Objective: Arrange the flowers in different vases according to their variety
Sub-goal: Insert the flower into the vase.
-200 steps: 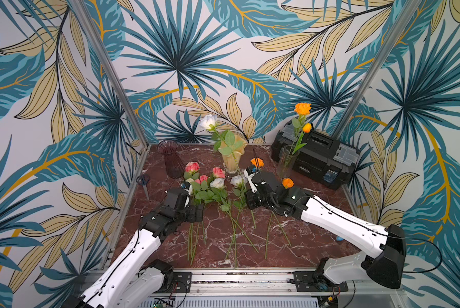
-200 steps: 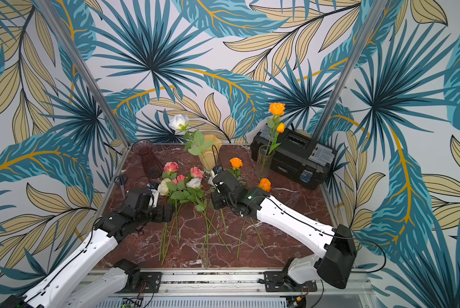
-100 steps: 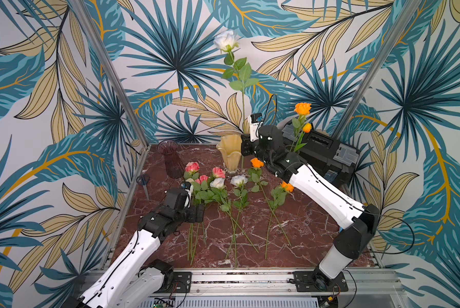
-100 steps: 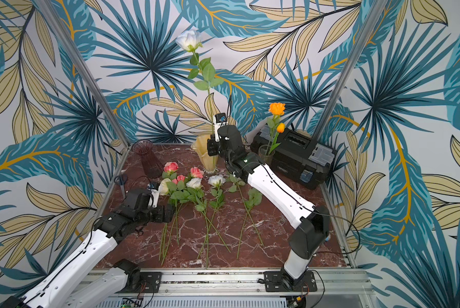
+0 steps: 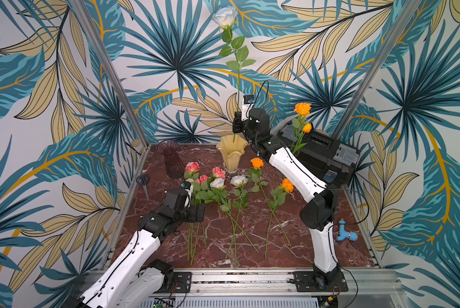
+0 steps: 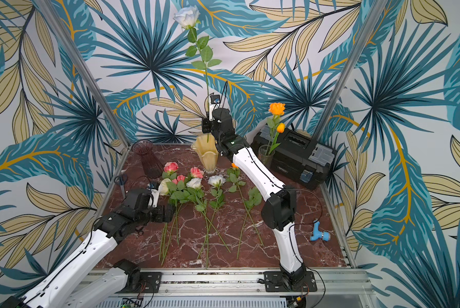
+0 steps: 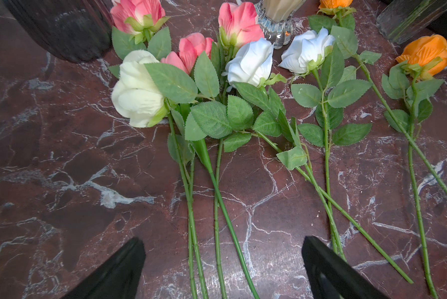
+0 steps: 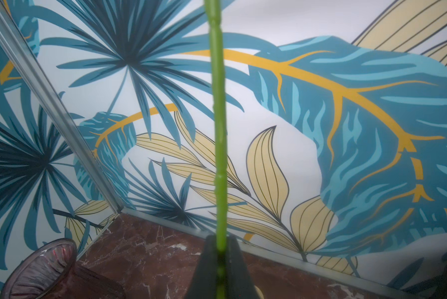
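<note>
The right gripper moves down toward the opening of the cream-yellow ruffled vase (image 5: 231, 153) next and releases the white rose's stem, as that opening lies below, at the stem's tip.
My right gripper (image 5: 237, 126) (image 8: 220, 239) is shut on the green stem (image 8: 218, 129) of a white rose (image 5: 225, 16) (image 6: 187, 16). It holds the rose upright, the stem's lower end at the mouth of the cream-yellow ruffled vase (image 5: 231, 153) (image 6: 207, 156). Left of that stands the dark purple vase (image 5: 171, 160) (image 8: 41, 269). The clear vase (image 6: 265, 157) holds orange roses (image 6: 276, 108). Pink (image 7: 239, 24), white (image 7: 251, 62) and orange (image 7: 424, 50) flowers lie in a row on the table. My left gripper (image 5: 197, 213) (image 7: 222, 240) hovers open over their stems.
A black toolbox (image 5: 327, 152) sits at the back right behind the clear vase. Scissors (image 5: 143, 181) lie by the left edge of the marble table (image 5: 298, 248), and a small blue object (image 5: 345, 234) lies near the right edge. Metal posts (image 5: 109, 72) and wallpapered walls enclose the space.
The right arm swung up from table level with the white rose, turning it upright, then moved higher and leftward over the cream-yellow vase. The left arm stayed still.
</note>
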Robot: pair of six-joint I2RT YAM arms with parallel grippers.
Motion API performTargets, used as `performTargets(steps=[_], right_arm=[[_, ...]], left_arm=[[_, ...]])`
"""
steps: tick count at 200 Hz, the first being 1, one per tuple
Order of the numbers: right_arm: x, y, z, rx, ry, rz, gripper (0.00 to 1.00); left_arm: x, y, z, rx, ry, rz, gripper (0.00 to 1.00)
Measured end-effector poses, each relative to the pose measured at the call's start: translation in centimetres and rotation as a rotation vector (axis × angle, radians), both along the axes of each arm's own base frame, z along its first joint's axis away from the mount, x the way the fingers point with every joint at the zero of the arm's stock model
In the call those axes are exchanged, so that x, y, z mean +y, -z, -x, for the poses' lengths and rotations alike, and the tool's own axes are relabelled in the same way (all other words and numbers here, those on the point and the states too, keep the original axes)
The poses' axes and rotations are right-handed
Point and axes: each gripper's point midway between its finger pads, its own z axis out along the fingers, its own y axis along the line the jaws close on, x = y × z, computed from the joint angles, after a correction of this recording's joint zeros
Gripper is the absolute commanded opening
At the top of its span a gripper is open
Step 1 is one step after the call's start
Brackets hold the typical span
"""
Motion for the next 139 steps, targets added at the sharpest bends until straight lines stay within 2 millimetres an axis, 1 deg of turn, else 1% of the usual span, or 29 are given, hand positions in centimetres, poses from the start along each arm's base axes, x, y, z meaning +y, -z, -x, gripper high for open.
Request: performTargets(steps=[14,27,58,72,87,92,105,127,139], right_arm=[[0.0,1.7,-0.3,0.019,0.007,0.011,0.0],[0.1,3.6,-0.6,0.037,0.011,0.019,0.0],[0.1,10.0,-0.7,0.131,0.017,0.054,0.0],[0.1,12.3,-0.5,0.167,0.02,0.064,0.0],[0.0,12.3,-0.3,0.151,0.025,0.046,0.0],[-0.1,12.3,-0.2,0.15,0.026,0.041,0.05],[-0.2,12.2,0.2,0.148,0.027,0.032,0.13],[-0.4,12.2,0.8,0.143,0.027,0.019,0.44],[-0.5,12.2,1.2,0.145,0.029,0.012,0.56]], left_arm=[[0.0,0.0,0.0,0.0,0.0,0.0,1.0],[0.0,0.0,0.0,0.0,0.0,0.0,1.0],[0.0,0.0,0.0,0.0,0.0,0.0,1.0],[0.0,0.0,0.0,0.0,-0.001,-0.001,1.0],[0.0,0.0,0.0,0.0,-0.002,-0.002,1.0],[0.1,0.0,0.0,-0.001,-0.002,-0.002,1.0],[0.1,0.0,0.0,-0.001,-0.003,-0.003,1.0],[0.1,0.0,0.0,-0.001,-0.003,-0.003,1.0],[0.1,0.0,0.0,0.0,-0.003,-0.003,1.0]])
